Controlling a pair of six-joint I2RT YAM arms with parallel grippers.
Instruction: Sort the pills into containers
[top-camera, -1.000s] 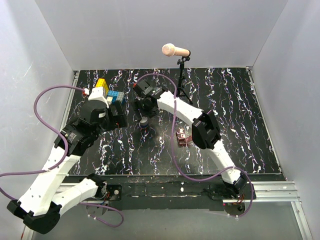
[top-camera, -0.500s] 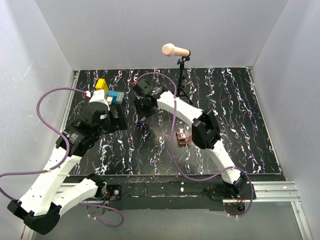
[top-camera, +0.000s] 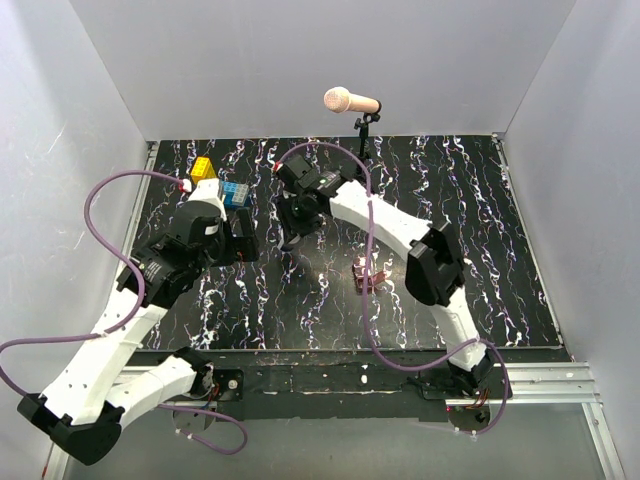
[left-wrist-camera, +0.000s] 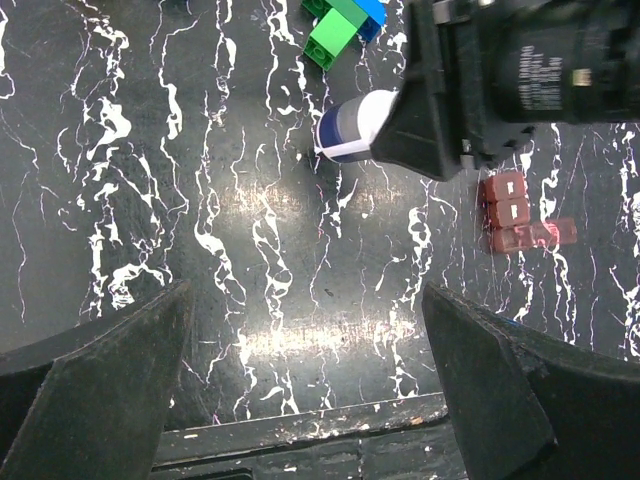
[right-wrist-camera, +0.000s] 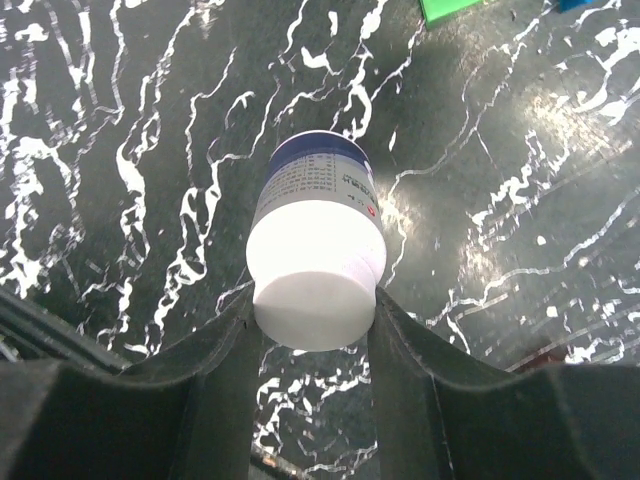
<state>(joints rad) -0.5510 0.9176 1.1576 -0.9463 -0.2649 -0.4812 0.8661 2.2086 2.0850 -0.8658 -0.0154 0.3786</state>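
Observation:
My left gripper will tilt next and reach across onto the bottle's blue end (top-camera: 287, 245) (left-wrist-camera: 337, 131), because that end lies to the right in the top view and the bottle's cap is held.
A white pill bottle (right-wrist-camera: 315, 250) with a blue label sits cap-first between the fingers of my right gripper (right-wrist-camera: 315, 300), which is shut on it by the cap. In the left wrist view the bottle (left-wrist-camera: 350, 125) pokes out from under the right gripper (left-wrist-camera: 480, 80). From above, the right gripper (top-camera: 291, 238) partly hides the bottle. The containers, a small reddish-brown box (top-camera: 365, 272) with pale lid segments, lie right of it, one segment (left-wrist-camera: 535, 236) flipped open. My left gripper (top-camera: 241, 238) hangs open over bare table (left-wrist-camera: 308, 295). No loose pills show.
Yellow (top-camera: 204, 168) and blue (top-camera: 234, 193) toy blocks stand at the back left, with a green one (left-wrist-camera: 338, 30) beside them. A microphone (top-camera: 352, 100) on a black tripod (top-camera: 366, 175) stands at the back middle. The table's near edge (left-wrist-camera: 300, 425) lies below the left gripper.
The right gripper's jaws have closed onto the bottle, and the right arm's elbow has swung to the right. The left arm has shifted slightly and stays open.

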